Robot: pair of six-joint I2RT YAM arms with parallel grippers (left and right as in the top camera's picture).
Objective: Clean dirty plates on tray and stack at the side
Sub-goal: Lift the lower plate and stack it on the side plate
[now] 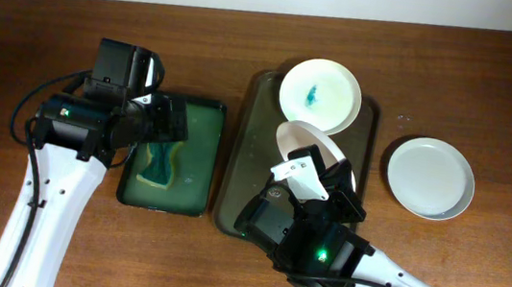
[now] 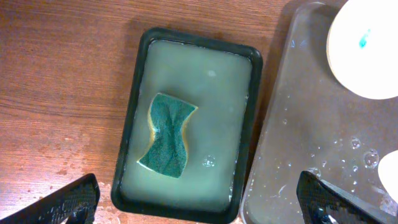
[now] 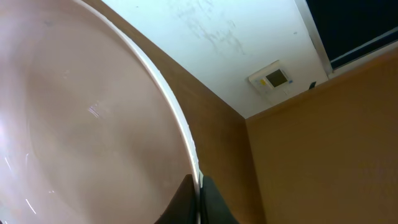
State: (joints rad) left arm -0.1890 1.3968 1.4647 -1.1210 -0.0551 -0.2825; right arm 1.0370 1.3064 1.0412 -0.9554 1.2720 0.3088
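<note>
The right gripper swings to the right in the overhead view over the clean plate (image 1: 431, 178) next. Then it levels the tilted plate, lowers and releases it.
A white plate (image 1: 319, 95) with a blue smear lies at the far end of the grey tray (image 1: 239, 161); it also shows in the left wrist view (image 2: 367, 50). My right gripper (image 1: 325, 176) is shut on the rim of a second white plate (image 1: 306, 142) and holds it tilted up above the tray. In the right wrist view its fingers (image 3: 199, 199) pinch the plate's edge (image 3: 74, 124). My left gripper (image 2: 199, 208) is open and empty above a black tub (image 2: 134, 93) of soapy water. A green sponge (image 2: 168, 134) lies in the tub.
A clean white plate (image 1: 430, 177) sits on the wooden table right of the tray. The tub (image 1: 216, 153) stands just left of the tray (image 2: 298, 124). The sponge (image 1: 159, 163) lies partly under my left gripper (image 1: 170, 119).
</note>
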